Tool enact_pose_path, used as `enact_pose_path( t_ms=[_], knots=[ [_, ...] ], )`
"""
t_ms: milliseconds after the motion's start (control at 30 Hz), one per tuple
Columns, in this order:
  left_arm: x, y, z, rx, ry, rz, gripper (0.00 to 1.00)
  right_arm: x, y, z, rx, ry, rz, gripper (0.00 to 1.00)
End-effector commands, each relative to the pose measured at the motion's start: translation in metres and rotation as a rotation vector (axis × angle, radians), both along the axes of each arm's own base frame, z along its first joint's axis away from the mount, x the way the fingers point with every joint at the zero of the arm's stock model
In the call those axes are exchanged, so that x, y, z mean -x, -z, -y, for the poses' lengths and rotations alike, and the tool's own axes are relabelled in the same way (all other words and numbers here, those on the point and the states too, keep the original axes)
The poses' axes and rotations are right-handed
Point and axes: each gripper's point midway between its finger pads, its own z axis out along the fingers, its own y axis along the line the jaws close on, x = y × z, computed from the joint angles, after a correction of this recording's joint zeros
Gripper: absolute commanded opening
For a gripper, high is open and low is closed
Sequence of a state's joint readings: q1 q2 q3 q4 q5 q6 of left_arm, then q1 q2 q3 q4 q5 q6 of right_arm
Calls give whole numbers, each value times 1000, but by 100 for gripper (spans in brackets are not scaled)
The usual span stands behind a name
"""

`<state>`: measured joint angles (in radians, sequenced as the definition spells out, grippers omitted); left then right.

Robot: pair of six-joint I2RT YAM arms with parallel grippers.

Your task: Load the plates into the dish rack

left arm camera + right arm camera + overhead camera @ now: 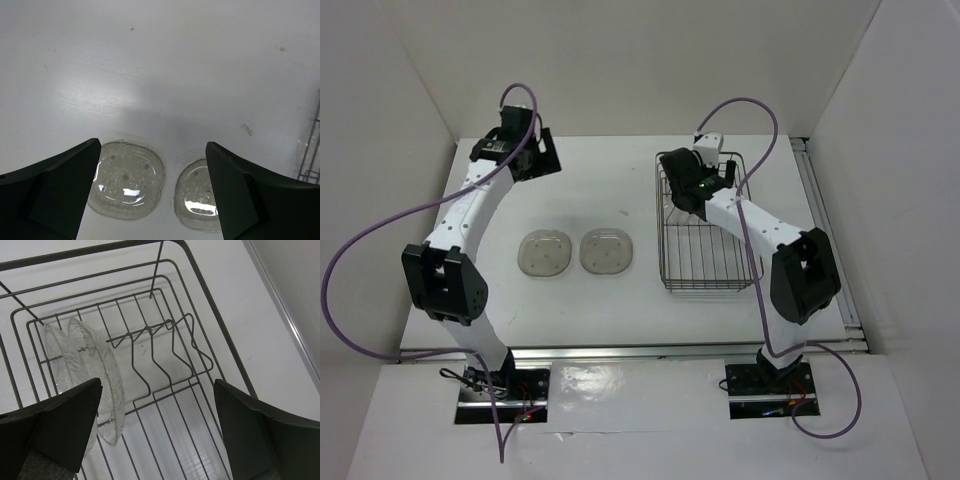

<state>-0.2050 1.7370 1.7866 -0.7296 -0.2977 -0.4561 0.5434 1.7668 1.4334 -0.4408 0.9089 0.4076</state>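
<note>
My left gripper is higher than and out beyond the plate farther from the rack and should move back and down to it next, at its free edge opposite the other plate.
Two smoky translucent plates lie flat side by side on the white table, one on the left and one on the right. My left gripper is open and empty, held above the table behind them. The dark wire dish rack stands at the right. Two clear plates stand on edge in its dividers. My right gripper is open and empty, hovering over the rack's far end just beside those plates.
White walls enclose the table at the back and both sides. A metal rail runs along the right edge. The rack's corner shows at the right of the left wrist view. Purple cables loop from both arms.
</note>
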Motion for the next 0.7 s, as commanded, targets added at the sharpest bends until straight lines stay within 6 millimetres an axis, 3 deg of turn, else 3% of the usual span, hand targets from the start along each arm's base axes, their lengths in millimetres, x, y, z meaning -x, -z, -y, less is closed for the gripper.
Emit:
enact_pose_path(
  t_ms=[0, 67, 100, 167, 200, 267, 300, 333, 467, 667],
  knots=[
    [22, 41, -43, 98, -129, -115, 100, 9, -63, 21, -30, 82, 135, 100],
    [36, 55, -57, 122, -183, -150, 100, 13, -78, 30, -43, 102, 170, 100],
    [54, 74, -61, 134, -204, -225, 100, 17, -92, 35, -68, 104, 199, 100],
    [71, 79, -68, 155, -235, -240, 100, 20, -99, 32, -84, 53, 203, 100],
    [88, 98, -68, 149, -240, -293, 100, 23, -113, 35, -112, 38, 230, 100],
    [102, 105, -66, 157, -233, -304, 100, 27, -113, 33, -126, -15, 224, 100],
    [110, 119, -62, 168, -225, -338, 100, 28, -126, 24, -180, -85, 261, 100],
    [115, 121, -62, 168, -225, -342, 100, 31, -119, 21, -173, -127, 242, 100],
    [124, 133, -61, 179, -234, -353, 100, 37, -122, -7, -248, -313, 255, 100],
    [150, 180, -65, 177, -318, -422, 98, 48, -124, -28, -314, -450, 264, 100]
  ],
)
